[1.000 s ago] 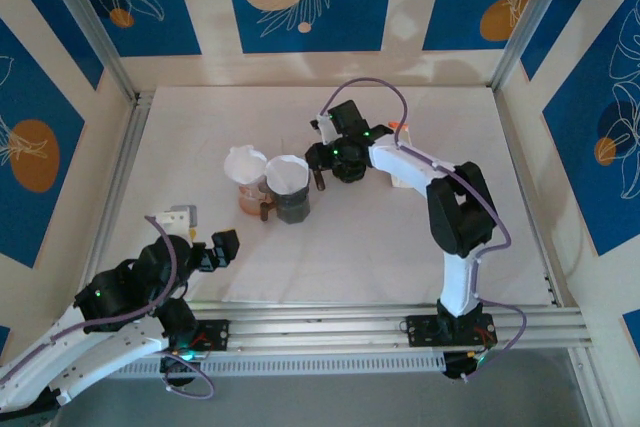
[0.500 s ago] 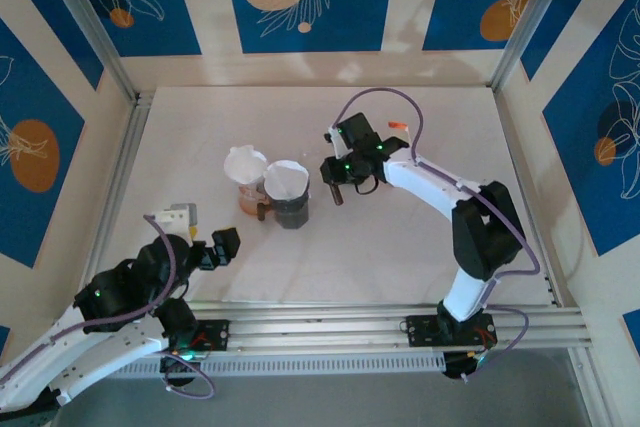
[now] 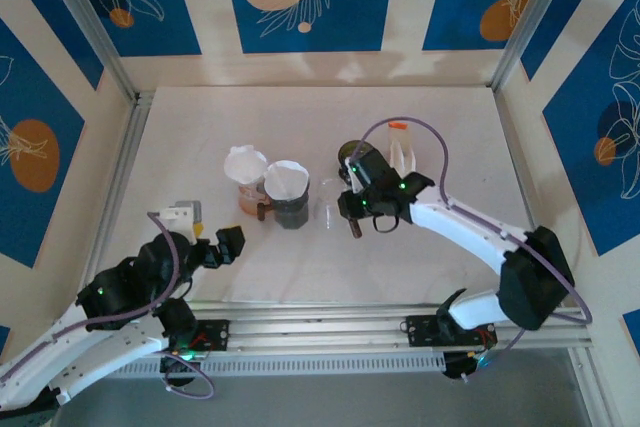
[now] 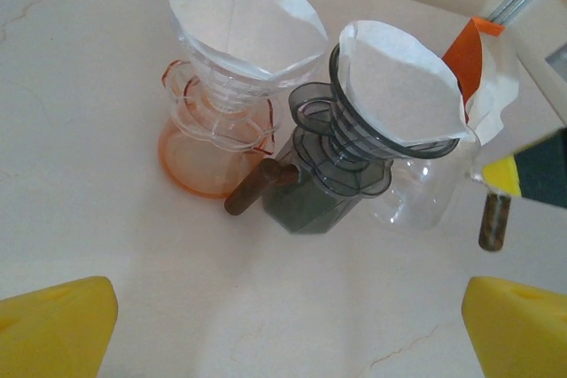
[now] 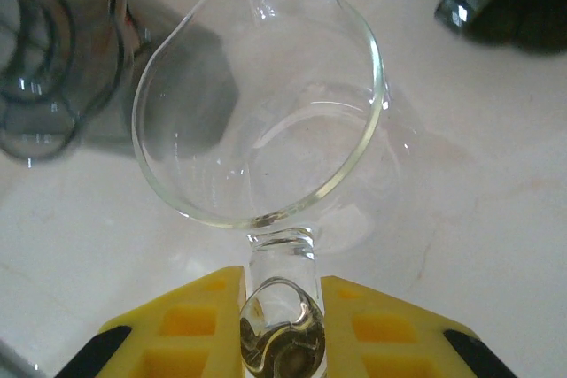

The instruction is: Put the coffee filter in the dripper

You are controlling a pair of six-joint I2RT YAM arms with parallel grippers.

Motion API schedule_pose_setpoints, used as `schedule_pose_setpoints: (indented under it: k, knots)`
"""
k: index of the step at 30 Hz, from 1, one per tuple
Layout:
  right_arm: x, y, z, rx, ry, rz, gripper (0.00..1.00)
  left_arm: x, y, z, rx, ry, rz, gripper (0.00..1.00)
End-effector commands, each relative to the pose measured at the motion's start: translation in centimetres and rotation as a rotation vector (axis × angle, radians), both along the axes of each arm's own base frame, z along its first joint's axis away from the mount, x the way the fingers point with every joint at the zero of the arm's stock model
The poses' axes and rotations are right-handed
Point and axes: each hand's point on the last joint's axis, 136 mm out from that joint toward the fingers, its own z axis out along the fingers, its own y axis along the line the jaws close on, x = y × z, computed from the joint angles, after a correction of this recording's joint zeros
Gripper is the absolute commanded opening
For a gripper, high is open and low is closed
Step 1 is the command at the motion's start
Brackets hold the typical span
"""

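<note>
My right gripper pulls the carafe (image 3: 328, 209) back from the grey dripper toward the near bar next, where the table is empty. Then it lets go of the carafe's handle.
Two drippers stand side by side left of the table's middle. The clear one on an orange base (image 3: 246, 187) (image 4: 213, 143) has a white coffee filter (image 3: 244, 163) (image 4: 244, 19) in its cone. The grey dripper (image 3: 291, 209) (image 4: 341, 152) also holds a white filter (image 3: 286, 179) (image 4: 399, 86). My right gripper (image 3: 352, 209) (image 5: 279, 307) is shut on the handle of a clear glass carafe (image 3: 328, 209) (image 5: 266, 121) (image 4: 425, 188), just right of the grey dripper. My left gripper (image 3: 205, 230) (image 4: 288, 334) stands open near the front left, its yellow fingertips (image 4: 53, 325) apart with nothing between them.
A stand of spare white filters with an orange tab (image 3: 400, 152) (image 4: 483, 68) sits behind the right arm. A brown wooden handle (image 4: 257, 188) sticks out at the drippers' near side. Aluminium posts and patterned walls close in the table's sides and back.
My right arm has swung back toward the near side and to the right with the glass carafe, uncovering the filter stand. The left arm and both drippers have stayed put.
</note>
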Motion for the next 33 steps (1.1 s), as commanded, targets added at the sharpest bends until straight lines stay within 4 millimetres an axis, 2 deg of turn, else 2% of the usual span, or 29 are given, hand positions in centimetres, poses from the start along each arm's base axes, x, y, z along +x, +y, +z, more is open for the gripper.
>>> schedule_pose_setpoints:
  k: [1, 6, 8, 14, 18, 24, 29, 33]
  knots:
    - [-2.1, -0.5, 1.1, 0.027, -0.024, -0.037, 0.11, 0.1, -0.8, -0.3, -0.006, 0.004, -0.032, 0.99]
    - [-5.9, -0.8, 1.0, 0.012, -0.031, -0.017, 0.12, 0.1, -2.5, -2.8, -0.005, 0.055, -0.082, 0.86]
    - [-7.2, -1.0, 0.7, 0.004, -0.028, -0.012, 0.12, 0.2, -3.6, -4.4, -0.019, 0.082, -0.106, 0.81]
    - [-9.8, -0.7, -0.1, 0.006, -0.025, 0.003, 0.13, 1.3, -6.1, -8.8, -0.033, 0.135, -0.142, 0.69]
    - [-11.3, -0.3, -0.3, -0.013, -0.035, 0.023, 0.13, 2.4, -8.1, -10.3, -0.065, 0.136, -0.168, 0.65]
    - [-11.8, -0.2, 0.0, -0.025, -0.059, 0.015, 0.13, 4.4, -10.2, -11.7, -0.080, 0.112, -0.165, 0.61]
    - [-11.9, 0.0, 0.2, -0.018, -0.063, 0.007, 0.13, 5.7, -10.8, -12.4, -0.100, 0.074, -0.143, 0.55]
    - [-12.0, 0.3, 0.2, -0.011, -0.061, 0.011, 0.14, 5.9, -10.9, -12.9, -0.103, 0.093, -0.140, 0.51]
